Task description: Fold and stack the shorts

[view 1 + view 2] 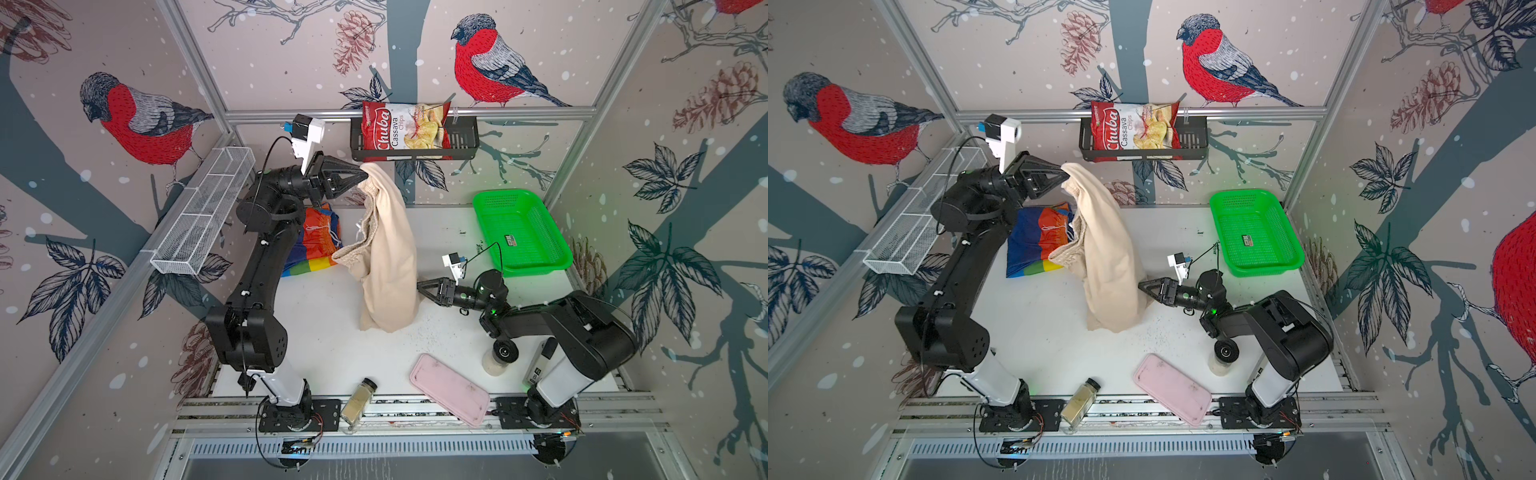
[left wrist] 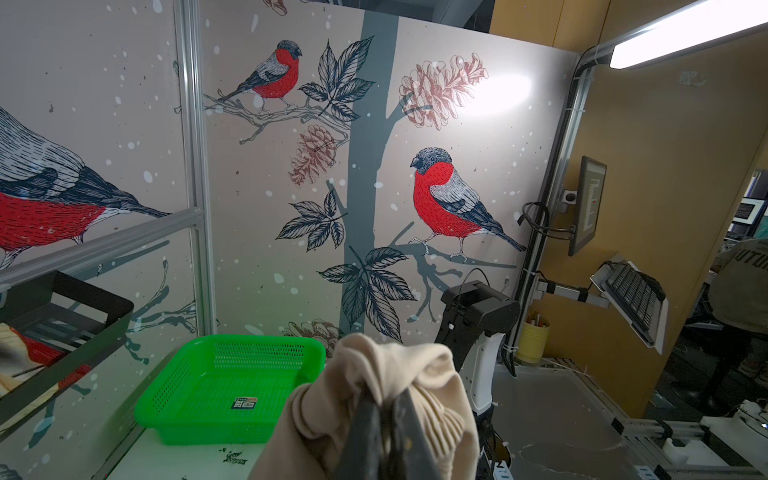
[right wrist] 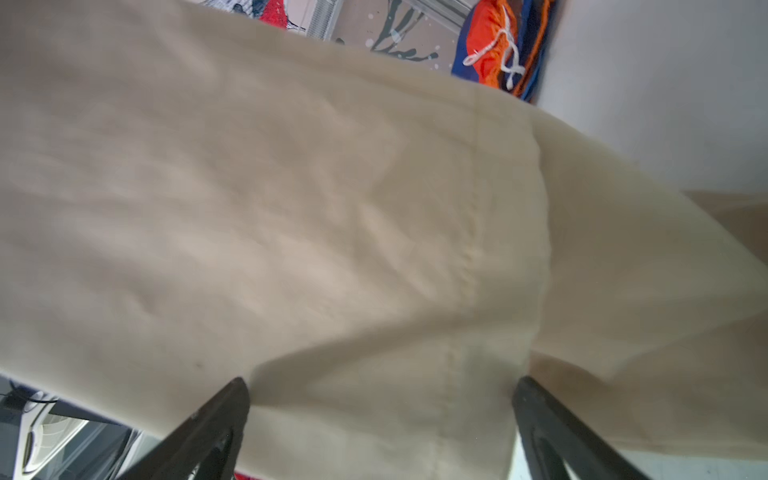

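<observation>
The open fingers of my right gripper are short of the beige shorts' far edge. My right gripper should next move outward beside the hanging part of the shorts and close on that edge.
My left gripper (image 1: 365, 172) is raised near the back wall and shut on the gathered waist of the beige shorts (image 1: 388, 257). In the left wrist view the fingers (image 2: 365, 432) pinch bunched beige cloth (image 2: 374, 370). The shorts hang down in a long drape, with the lower end on the white table. My right gripper (image 1: 419, 286) stands open at the drape's right side, low down. In the right wrist view the beige shorts (image 3: 291, 208) fill the space just ahead of its wide-apart fingertips (image 3: 239, 392). The rainbow shorts (image 1: 320, 241) lie on the table behind the left arm, partly hidden.
A green mesh basket (image 1: 538, 266) sits at the back right. A pink tray (image 1: 451, 390), a spice jar (image 1: 359, 399) and a second jar (image 1: 496, 361) lie near the front edge. A black shelf (image 1: 461, 139) holding a chips bag (image 1: 399, 129) hangs on the back wall, and a white wire rack (image 1: 203, 216) on the left wall.
</observation>
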Available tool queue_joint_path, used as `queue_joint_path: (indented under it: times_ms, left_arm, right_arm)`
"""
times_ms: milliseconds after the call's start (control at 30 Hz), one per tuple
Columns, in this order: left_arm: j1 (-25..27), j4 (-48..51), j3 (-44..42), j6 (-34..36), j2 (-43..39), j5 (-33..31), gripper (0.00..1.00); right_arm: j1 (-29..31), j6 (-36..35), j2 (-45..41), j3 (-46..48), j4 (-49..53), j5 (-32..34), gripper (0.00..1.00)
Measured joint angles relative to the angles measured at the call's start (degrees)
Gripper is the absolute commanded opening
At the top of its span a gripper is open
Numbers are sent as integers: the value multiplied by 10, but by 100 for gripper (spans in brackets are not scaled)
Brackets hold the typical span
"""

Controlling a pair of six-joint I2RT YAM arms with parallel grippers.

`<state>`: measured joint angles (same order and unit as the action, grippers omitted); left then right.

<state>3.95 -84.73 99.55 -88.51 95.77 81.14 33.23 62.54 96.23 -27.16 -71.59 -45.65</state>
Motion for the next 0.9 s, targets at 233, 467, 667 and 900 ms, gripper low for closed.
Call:
queue_joint_path:
  times_ms: [233,467,667,900]
  left_arm:
    - [0,-6,-5,-11,-8,-1,0]
    - [-1,7,-24,15,-31,-1,0]
    - [-2,27,-30,28,-32,-1,0]
    - [-2,29,-33,35,-30,-2,0]
  right_arm:
    - [-14,130,175,-32,-152,3,94]
    - [-7,204,202,-85,-186,-10,79]
    - [1,243,202,-141,-198,-15,72]
    - [4,281,197,-217,-200,-34,0]
